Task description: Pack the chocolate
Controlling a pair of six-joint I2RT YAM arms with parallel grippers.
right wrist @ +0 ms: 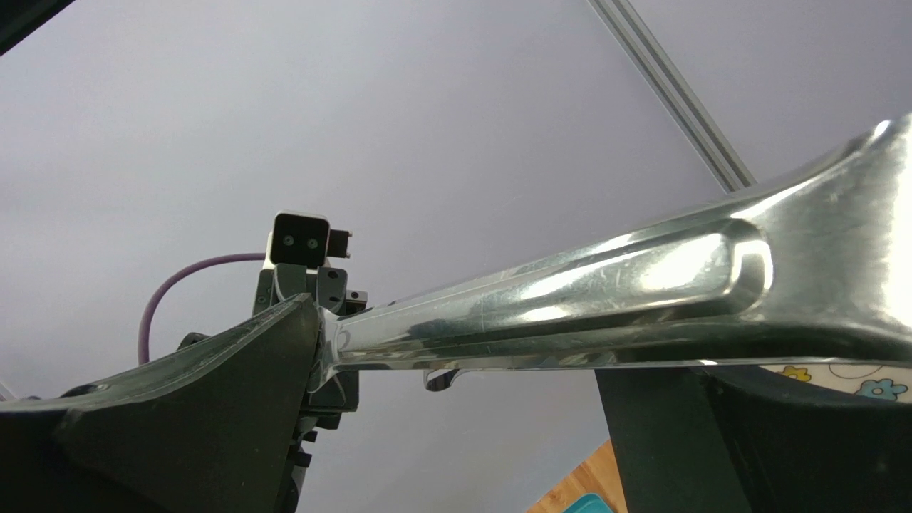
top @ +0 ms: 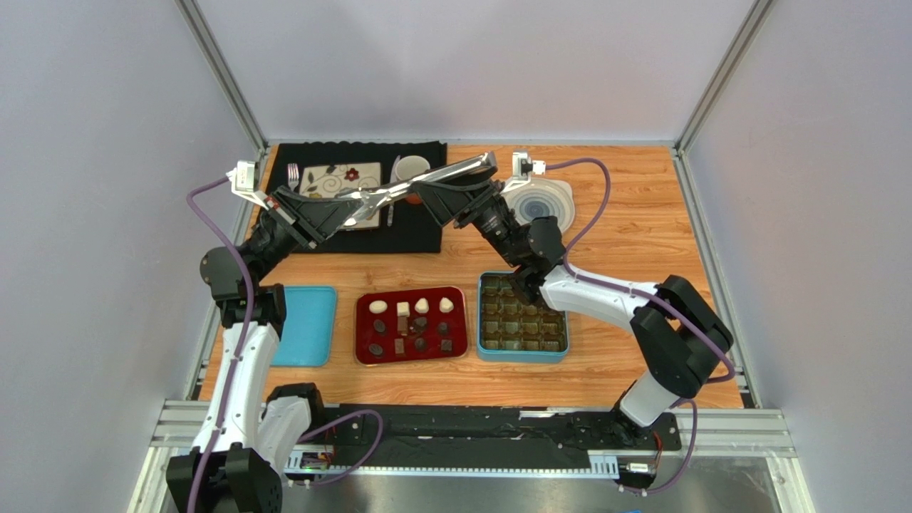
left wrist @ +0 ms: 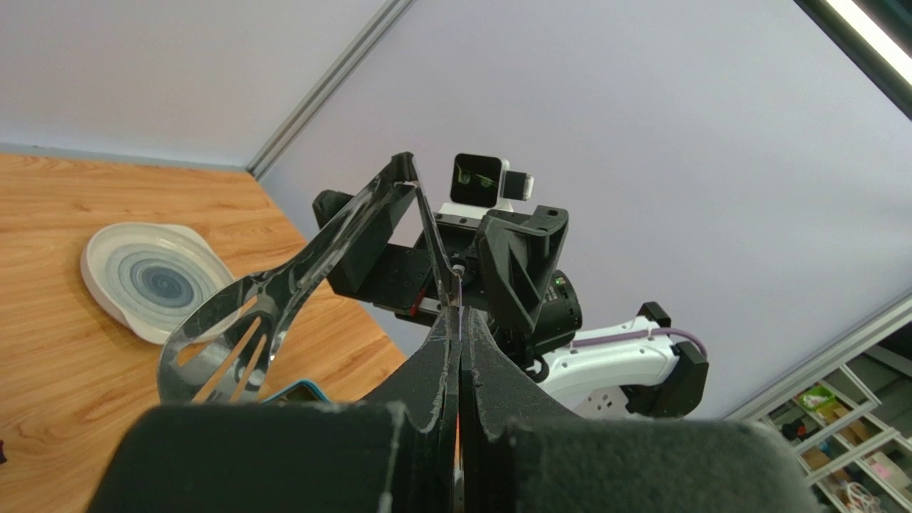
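Note:
My right gripper's fingers are spread with the tongs [top: 428, 182] across them, and the left gripper holds one arm, so next they'll go around both the tongs' metal arms and close.
The chocolates [top: 412, 324], cream and dark brown, lie in rows in a red tray [top: 365, 353] at the table's middle. To its right stands the teal box [top: 483, 319] with its brown gridded insert. Both grippers are raised over the back of the table with shiny metal tongs [top: 428, 182] between them. My left gripper [top: 348, 214] is shut on one thin arm of the tongs [left wrist: 230, 337], seen edge-on between its pads [left wrist: 428, 374]. My right gripper [top: 455, 195] is open; the tongs [right wrist: 599, 289] lie across its spread fingers [right wrist: 214, 406].
A teal lid [top: 303, 326] lies left of the red tray. A black mat [top: 418, 230] at the back left carries a patterned plate, a fork and a cup. A white ringed plate [top: 557, 198] sits at the back centre, also in the left wrist view [left wrist: 150, 278].

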